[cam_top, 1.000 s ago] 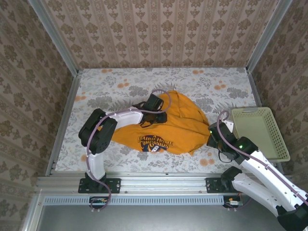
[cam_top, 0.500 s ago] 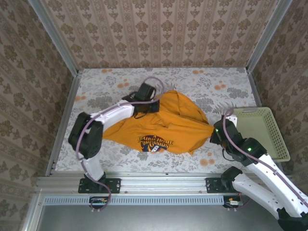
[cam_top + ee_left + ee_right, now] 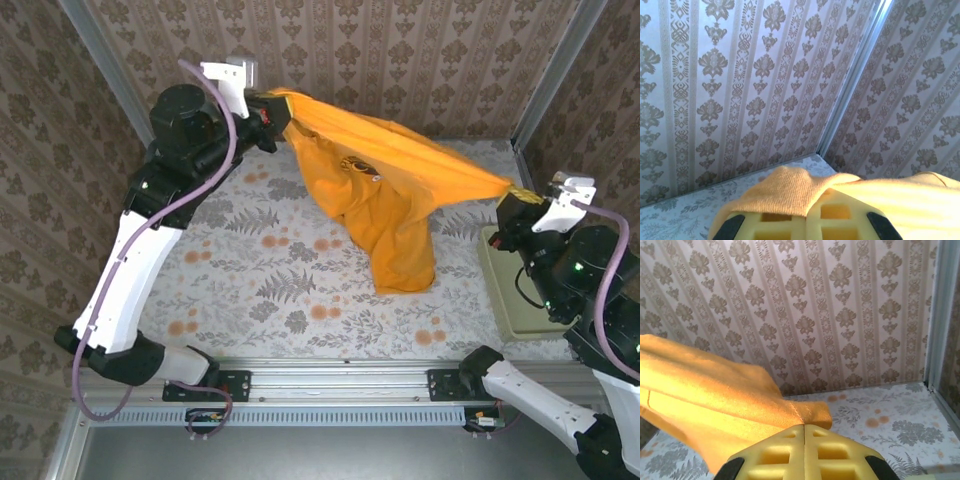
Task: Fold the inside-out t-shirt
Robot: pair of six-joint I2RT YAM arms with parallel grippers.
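My left gripper should go down and back toward my base and let go of the t-shirt's fold over the bare floral tablecloth, because that open part of the tablecloth is below and back from it.
The t-shirt (image 3: 385, 190) is a mustard-orange garment stretched in the air between both arms, its body hanging down toward the table. A small dark print shows near its upper middle. My left gripper (image 3: 272, 108) is raised at the back left, shut on one end of the cloth. My right gripper (image 3: 512, 190) is raised at the right, shut on the other end. In the left wrist view the t-shirt (image 3: 790, 192) drapes over the yellow fingers (image 3: 840, 220). In the right wrist view the t-shirt (image 3: 715, 395) runs off to the left from the closed yellow fingers (image 3: 785, 452).
A pale cream mesh basket (image 3: 510, 305) stands at the table's right edge, partly behind the right arm. The floral tablecloth (image 3: 260, 280) lies beneath the hanging shirt. Patterned walls close in the back and both sides.
Both arms have lifted high off the table, pulling the t-shirt up and stretching it between them. The left gripper closed on the cloth before the lift.
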